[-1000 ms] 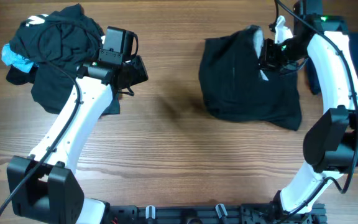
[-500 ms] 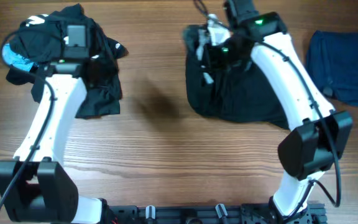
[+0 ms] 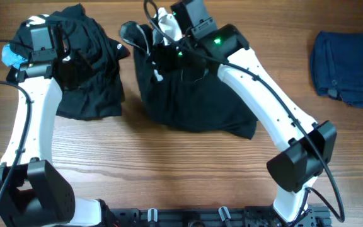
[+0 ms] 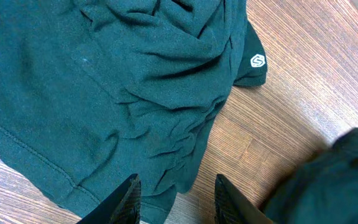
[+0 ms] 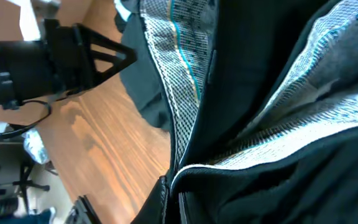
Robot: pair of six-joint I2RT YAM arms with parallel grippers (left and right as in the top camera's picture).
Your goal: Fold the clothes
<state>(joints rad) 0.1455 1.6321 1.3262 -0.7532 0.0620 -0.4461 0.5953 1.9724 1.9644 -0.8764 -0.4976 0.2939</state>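
Note:
Next, my right gripper carries the waistband [image 5: 185, 68] edge across the shorts [image 3: 194, 94] and down at their opposite edge, since the waistband edge is on the pile's side.
The black shorts [image 3: 194, 94] lie mid-table, their whitish inner waistband [image 5: 185, 68] turned up. My right gripper [image 3: 159, 55] is shut on the waistband edge at the shorts' far left corner; in the right wrist view the gripper [image 5: 174, 190] pinches the black fabric [image 5: 278, 186]. A pile of black pieces [image 3: 84, 60] with a white logo [image 3: 35, 20] sits at the far left, a light-blue piece [image 3: 10, 57] peeking out. My left gripper [image 3: 77, 63] hovers open over the pile; it [image 4: 176, 186] is empty above the garment's edge [image 4: 135, 93]. The shorts show at right [image 4: 334, 180].
A navy piece [image 3: 348, 60] lies flat at the far right. A small white logo [image 4: 257, 61] marks a sleeve of the pile. The shorts' left edge nearly meets the pile. The bare wood table [image 3: 169, 170] runs along the front, with the arm bases at the front edge.
My right gripper has dragged the black shorts from the right side leftward, close to the pile. My left arm has swung back left over the pile, still open.

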